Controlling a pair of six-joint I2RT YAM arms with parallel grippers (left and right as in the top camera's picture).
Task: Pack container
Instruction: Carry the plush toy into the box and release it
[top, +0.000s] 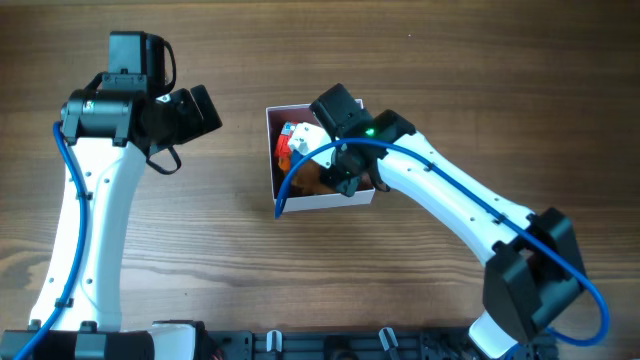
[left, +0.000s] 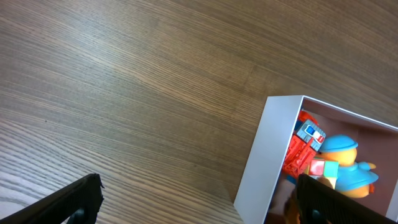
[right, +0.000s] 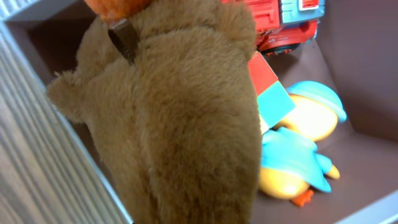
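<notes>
My right gripper needs to lower the brown plush slightly back and release it beside the container's near side, since the red toy (top: 287, 140), cube and duck (right: 292, 162) take the container's far side.
The container (top: 270, 150), a white-walled box with a dusty pink inside, sits mid-table. It holds a red toy (top: 287, 140), a blue and yellow duck (right: 292, 162) and a coloured cube (right: 270, 93). My right gripper (top: 345, 165) reaches down into the container and is shut on a brown plush toy (right: 180, 124), which fills the right wrist view and hides the fingers. The plush hangs inside the box by its near-left wall. My left gripper (left: 199, 205) is open and empty, above bare table left of the container wall (left: 264, 162).
Wood-grain table (top: 200, 250) all round the container. The left arm (top: 95, 200) stands at the left, the right arm (top: 470, 215) crosses from the lower right. A blue cable (top: 290, 180) loops over the container's front corner.
</notes>
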